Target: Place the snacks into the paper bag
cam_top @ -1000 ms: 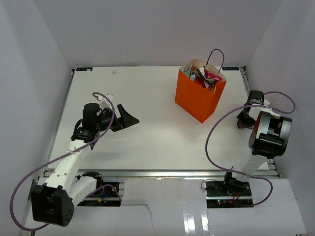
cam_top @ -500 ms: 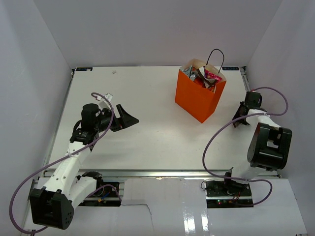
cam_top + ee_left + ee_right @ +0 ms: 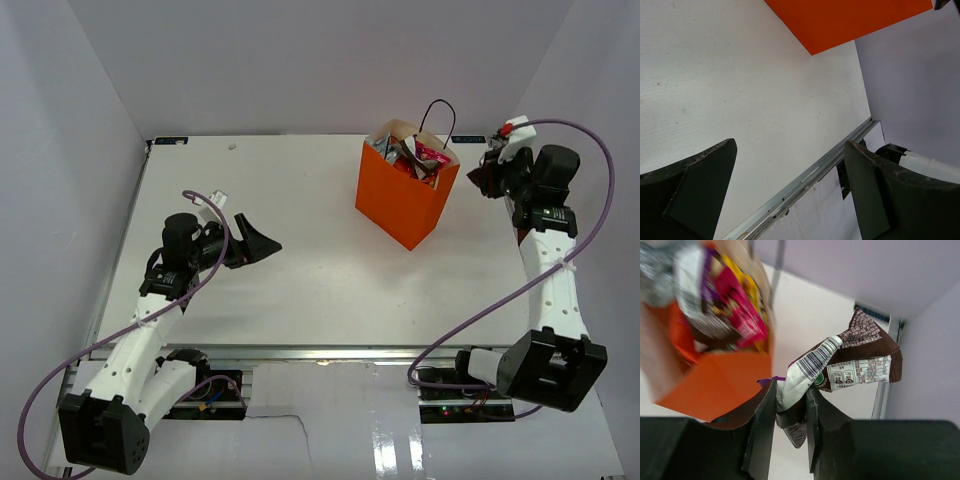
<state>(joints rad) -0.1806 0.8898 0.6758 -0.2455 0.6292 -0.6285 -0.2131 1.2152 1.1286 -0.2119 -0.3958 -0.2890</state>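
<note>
The robot's right gripper is going to take the brown and white packet to the left in the top view, across over the snacks to the bag's opening (image 3: 414, 154) (image 3: 720, 305), and let go of the packet.
The orange paper bag (image 3: 405, 200) stands upright at the back centre-right, with several snacks sticking out of its mouth, among them a pink packet (image 3: 430, 152). My right gripper (image 3: 488, 176) is raised just right of the bag and shut on a brown and white snack packet (image 3: 865, 357) with a barcode. The right wrist view shows the bag's wall (image 3: 715, 380), a pink packet (image 3: 742, 310) and a yellow wrapper (image 3: 747, 282) inside. My left gripper (image 3: 262, 240) is open and empty over the table's left-middle. The red-orange chip bag cannot be made out.
The left wrist view shows the bag's lower corner (image 3: 850, 20) and the table's metal front rail (image 3: 805, 177). White enclosure walls stand close on the left, back and right. The right arm's purple cable (image 3: 560, 260) loops over the table's right side.
My right arm has swung up from low at the table's right edge to beside the bag's mouth, carrying the brown packet. The left arm has barely moved.
</note>
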